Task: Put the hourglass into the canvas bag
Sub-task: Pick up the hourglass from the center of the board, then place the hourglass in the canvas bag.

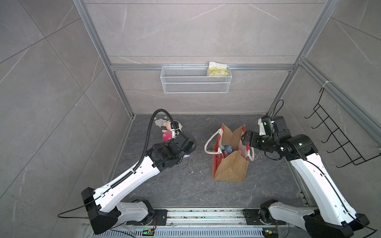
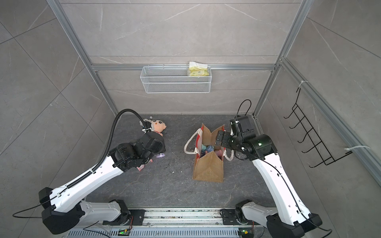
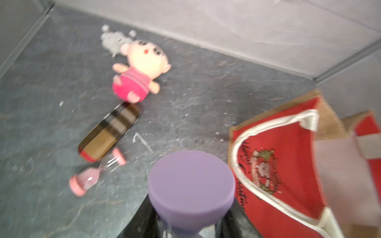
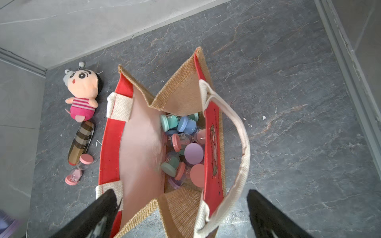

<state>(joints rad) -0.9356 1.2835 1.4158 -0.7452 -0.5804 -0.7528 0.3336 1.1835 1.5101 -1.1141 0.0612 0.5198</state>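
Observation:
My left gripper carries the purple-capped hourglass across over the canvas bag's opening next, then lowers it inside for release. Other hourglasses already lie there.
A purple-capped hourglass sits between the fingers of my left gripper, which is shut on it left of the canvas bag. In a top view only its lilac edge shows under the gripper. The bag stands upright and open, with several hourglasses inside. My right gripper hangs open over the bag's right end, its fingers either side of the burlap gusset and a rope handle. A pink hourglass lies on the floor.
A plush doll and a striped case lie on the floor beside the pink hourglass, left of the bag. A white mesh basket with a yellow packet hangs on the back wall. A black wire rack is on the right wall.

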